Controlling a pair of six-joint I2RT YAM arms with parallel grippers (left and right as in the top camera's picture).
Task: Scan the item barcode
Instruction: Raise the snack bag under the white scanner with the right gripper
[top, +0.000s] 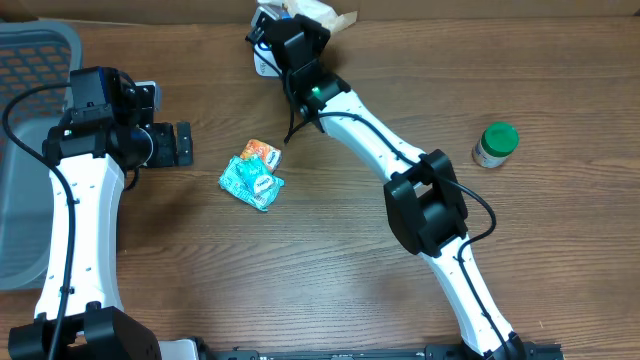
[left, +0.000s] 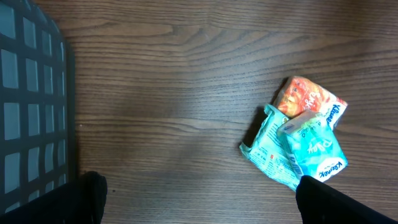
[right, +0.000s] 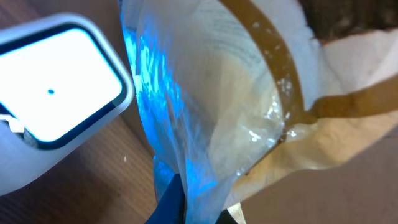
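The wood beside the green-lidded jar is bare, so my right gripper needs to move back and to the right in the overhead view next, then down there to release the packet.
My right gripper (top: 292, 38) reaches to the table's far edge and is shut on the item (top: 322, 14), a crinkly clear and cream plastic packet with tan bands. In the right wrist view the packet (right: 242, 99) fills the frame, lit blue on its left side, with my gripper (right: 198, 213) pinching its lower edge. The white scanner (right: 59, 84) sits just left of the packet, its bright window facing up; overhead the scanner (top: 262, 63) lies under my wrist. No barcode shows. My left gripper (top: 183, 143) hovers open over bare wood at the left, its fingers (left: 339, 202) wide apart.
A small pile of teal and orange tissue packs (top: 252, 176) lies mid-table, right of my left gripper, and the tissue packs (left: 305, 140) also show in the left wrist view. A green-lidded jar (top: 495, 143) stands at the right. A grey mesh basket (top: 25, 150) fills the left edge.
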